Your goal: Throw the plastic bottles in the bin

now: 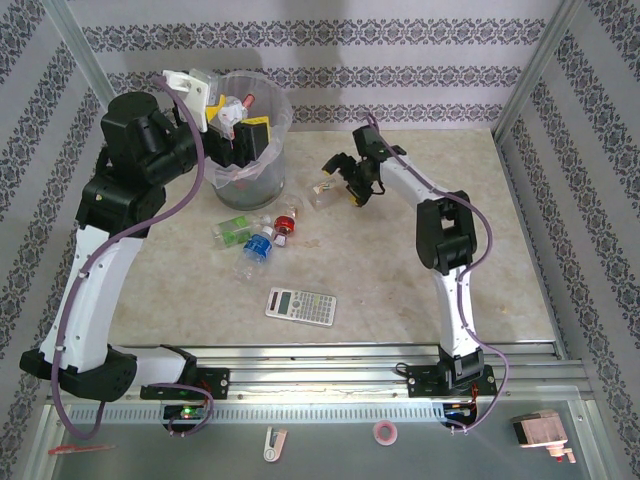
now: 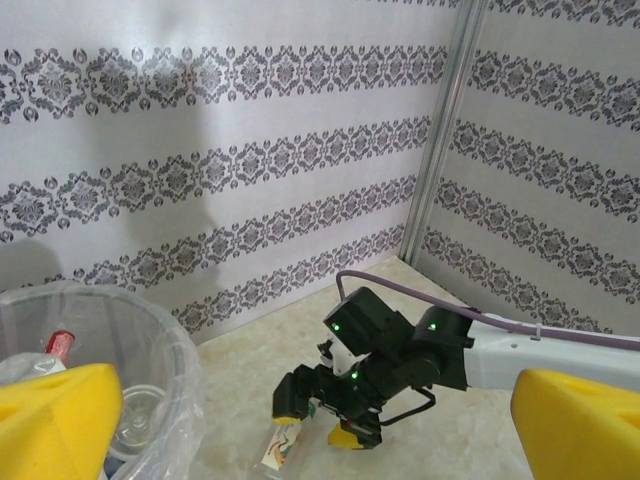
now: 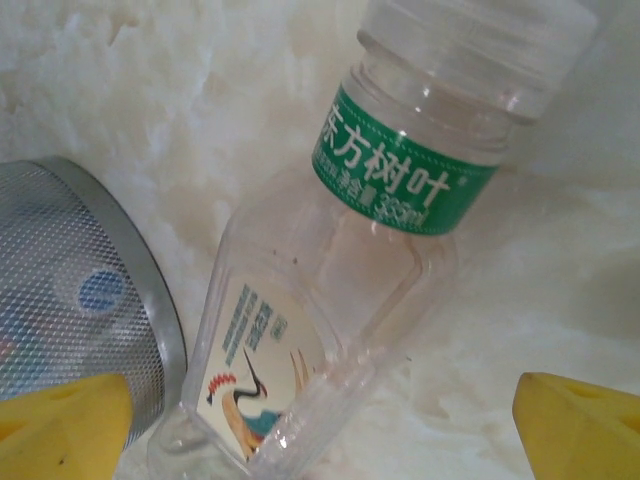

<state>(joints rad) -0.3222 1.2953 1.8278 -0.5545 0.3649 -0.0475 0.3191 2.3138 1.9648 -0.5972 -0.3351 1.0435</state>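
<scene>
I should lower my right gripper over the clear bottle [image 1: 325, 196] [image 3: 340, 290] next and turn the gripper in line with the bottle's slanted body.
A clear plastic bottle [image 3: 340, 290] with a green neck band and a crane label lies on the table between the yellow pads of my right gripper [image 3: 320, 440], which is open around it. From above, this gripper [image 1: 345, 185] hovers over the bottle [image 1: 325, 196] just right of the bin [image 1: 262, 175]. My left gripper [image 1: 235, 128] hangs open above the bin's mouth with nothing between its fingers [image 2: 55, 420]. Three more bottles lie in front of the bin: a green one [image 1: 232, 232], a blue-labelled one [image 1: 258, 246] and a red-labelled one [image 1: 287, 222]. Some bottles lie inside the bin [image 2: 140, 340].
A grey calculator [image 1: 300, 304] lies on the table near the front rail. Patterned walls close in the back and both sides. The bin's grey wall [image 3: 80, 300] stands close to the left of the right gripper's bottle.
</scene>
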